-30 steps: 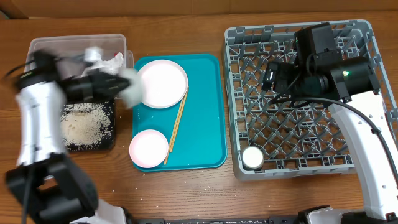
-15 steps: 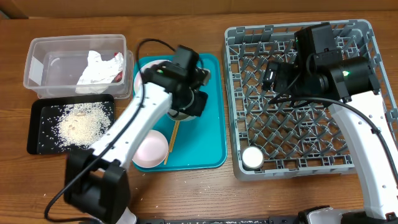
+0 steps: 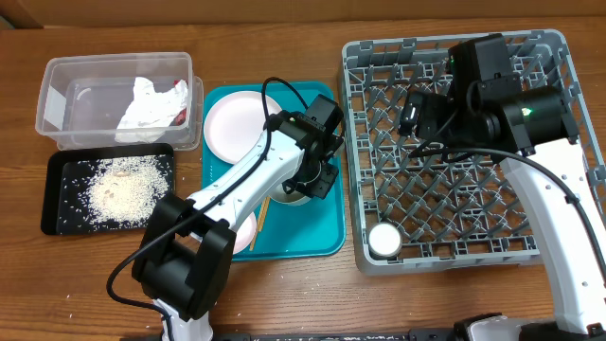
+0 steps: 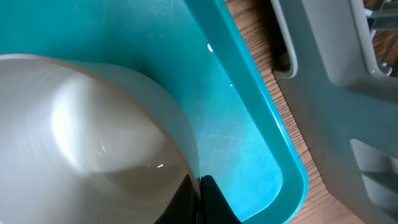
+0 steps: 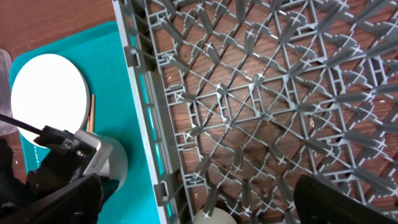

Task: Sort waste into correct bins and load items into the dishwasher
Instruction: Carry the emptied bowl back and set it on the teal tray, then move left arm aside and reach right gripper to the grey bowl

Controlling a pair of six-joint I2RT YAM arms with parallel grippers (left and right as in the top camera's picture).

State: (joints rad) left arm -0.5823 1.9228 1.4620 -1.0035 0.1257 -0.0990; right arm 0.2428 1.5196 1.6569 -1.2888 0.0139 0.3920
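Note:
I will next move my right gripper to the left in the overhead view and down onto the white bowl's rim facing the rack, because that side of the bowl is nearest to it.
My left gripper [image 3: 317,176] is shut on the rim of a white bowl [image 3: 290,192] over the right part of the teal tray [image 3: 327,223]. In the left wrist view the bowl [image 4: 81,124] fills the left side, with the fingers [image 4: 199,196] pinching its wall. My right gripper [image 3: 417,114] is open and empty above the grey dish rack [image 3: 454,189], its fingers wide apart in the right wrist view [image 5: 199,205]. A white plate [image 3: 243,126] and chopsticks [image 3: 268,204] lie on the tray. The pink plate [image 3: 239,232] is mostly hidden by my left arm. A small white cup [image 3: 384,240] sits in the rack's near left corner.
The clear tub [image 3: 66,104] at the back left holds the white napkin [image 3: 142,102] and the red wrapper [image 3: 180,115]. The black tray [image 3: 57,204] in front of it holds rice [image 3: 118,188]. A few grains lie on the table near the teal tray's front edge.
My left arm has swung from over the tub and black tray to the right across the teal tray, carrying the white bowl toward the rack side. The right arm has not moved.

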